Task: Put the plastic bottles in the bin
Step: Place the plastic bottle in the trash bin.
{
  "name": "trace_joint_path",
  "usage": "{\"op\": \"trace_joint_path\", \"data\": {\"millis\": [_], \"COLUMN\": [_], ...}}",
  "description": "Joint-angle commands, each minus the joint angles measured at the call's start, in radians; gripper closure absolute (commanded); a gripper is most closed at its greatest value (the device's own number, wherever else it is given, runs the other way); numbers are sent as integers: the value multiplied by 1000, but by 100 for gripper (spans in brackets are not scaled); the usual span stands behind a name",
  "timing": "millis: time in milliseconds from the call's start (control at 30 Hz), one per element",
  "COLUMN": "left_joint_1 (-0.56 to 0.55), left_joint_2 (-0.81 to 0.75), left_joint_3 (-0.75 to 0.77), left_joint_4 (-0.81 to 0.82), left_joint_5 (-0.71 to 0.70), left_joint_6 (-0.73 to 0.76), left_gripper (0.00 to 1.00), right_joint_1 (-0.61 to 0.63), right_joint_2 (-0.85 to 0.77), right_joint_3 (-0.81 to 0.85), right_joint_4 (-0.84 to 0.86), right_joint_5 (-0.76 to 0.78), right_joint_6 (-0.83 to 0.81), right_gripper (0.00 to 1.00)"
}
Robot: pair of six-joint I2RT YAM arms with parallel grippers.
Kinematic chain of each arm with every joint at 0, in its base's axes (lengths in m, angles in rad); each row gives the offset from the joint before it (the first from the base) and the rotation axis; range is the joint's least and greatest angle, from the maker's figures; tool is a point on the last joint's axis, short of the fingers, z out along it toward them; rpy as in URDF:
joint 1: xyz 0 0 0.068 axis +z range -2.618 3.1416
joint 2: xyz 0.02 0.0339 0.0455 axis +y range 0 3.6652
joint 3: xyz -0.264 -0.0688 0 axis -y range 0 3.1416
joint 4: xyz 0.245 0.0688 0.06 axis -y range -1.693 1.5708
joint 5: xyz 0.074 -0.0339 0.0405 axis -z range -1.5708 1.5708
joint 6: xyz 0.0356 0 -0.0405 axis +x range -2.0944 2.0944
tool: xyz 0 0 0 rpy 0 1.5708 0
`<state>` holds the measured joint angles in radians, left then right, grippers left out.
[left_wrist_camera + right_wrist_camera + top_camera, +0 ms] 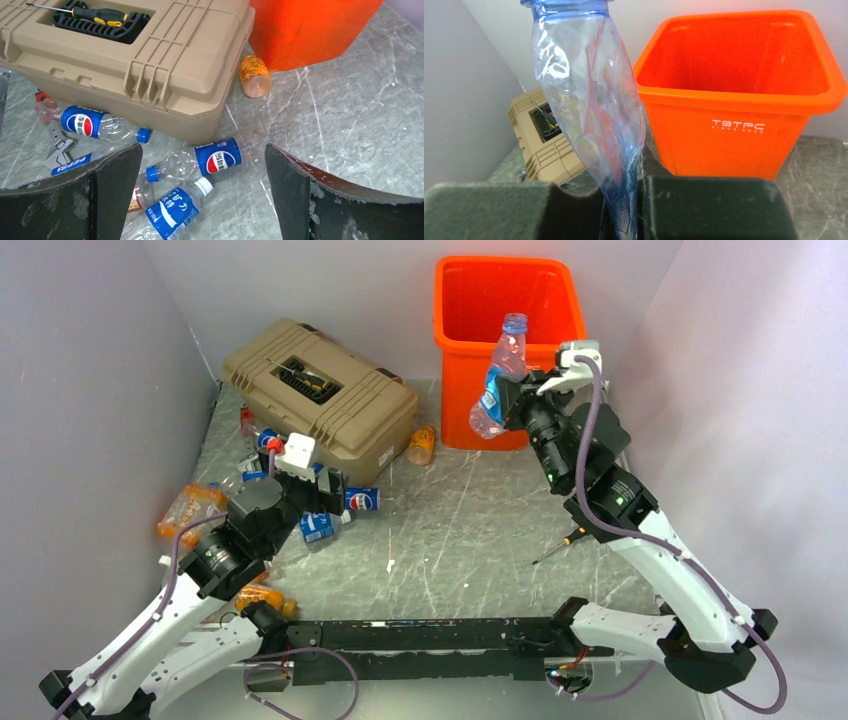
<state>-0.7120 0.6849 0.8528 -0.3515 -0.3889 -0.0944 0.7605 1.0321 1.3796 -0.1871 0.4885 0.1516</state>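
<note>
I am still holding the bottle in front of the bin, so I will next move my right gripper outward past the bin's near rim, over the orange bin's open top (pixel 508 298) (pixel 739 62), to let go of the bottle.
My right gripper (pixel 512 398) is shut on the squashed base of a clear bluish plastic bottle (pixel 503 370), held neck-up in front of the orange bin (pixel 447 310). In the right wrist view the bottle (pixel 589 100) rises from the right gripper (pixel 624 205), with the bin (pixel 734 135) just behind and to the right. My left gripper (pixel 202 175) hangs open above a Pepsi bottle (pixel 210 157) and a white-capped blue-label bottle (pixel 170 210). It holds nothing. Another Pepsi bottle (pixel 90 124) lies left, and an orange bottle (pixel 255 75) lies by the bin.
A tan toolbox (pixel 320 395) sits back left with a screwdriver (pixel 85 12) in its lid tray. A wrench (pixel 57 147) lies among the bottles. Further orange bottles (pixel 188 510) lie by the left wall. A loose screwdriver (pixel 560 543) lies near the right arm. Walls enclose three sides.
</note>
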Motion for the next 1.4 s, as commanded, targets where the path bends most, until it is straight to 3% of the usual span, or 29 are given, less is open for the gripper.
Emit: {"op": "trace_joint_path", "data": {"millis": [0, 100, 233, 333, 467, 633, 767, 900, 1167, 1200, 1267, 1300, 1367], "left_joint_1": [-1, -3, -4, -8, -26, -35, -40, -42, -42, -41, -42, -43, -44], "left_joint_2": [-4, 8, 7, 0, -3, -6, -5, -1, 3, 5, 9, 11, 17], "left_joint_3": [22, 25, 20, 12, -1, -8, -17, -17, -20, -20, -23, -24, -27], "left_joint_4": [26, 22, 25, 27, 40, 47, 56, 54, 60, 59, 61, 64, 70], "left_joint_5": [44, 41, 29, 10, -18, -46, -58, -67, -62, -61, -62, -61, -55], "left_joint_6": [-13, -12, -2, 5, 28, 45, 58, 62, 74, 73, 74, 75, 79], "left_gripper": [3, 3, 3, 3, 3, 3, 3, 3, 2, 2, 2, 2, 2], "right_joint_1": [-1, -11, -27, -80, -203, -307, -427, -459, -475, -476, -476, -474, -470], "right_joint_2": [80, 185, 356, 482, 561, 641, 696, 830, 887, 891, 889, 883, 860], "right_joint_3": [133, 278, 435, 532, 614, 643, 674, 804, 790, 791, 796, 802, 819], "right_joint_4": [8, 11, 132, 216, 192, 212, 160, 96, 98, 91, 74, 69, 67], "right_joint_5": [-36, 34, 232, 298, 221, 212, 118, 136, 56, 35, -6, -11, -20], "right_joint_6": [-78, -154, -320, -356, -227, -183, 20, -16, -42, -38, -34, -30, -14], "right_gripper": [100, 100, 100, 100, 100, 100, 100, 100, 100, 80, 16, 1, 0]}}
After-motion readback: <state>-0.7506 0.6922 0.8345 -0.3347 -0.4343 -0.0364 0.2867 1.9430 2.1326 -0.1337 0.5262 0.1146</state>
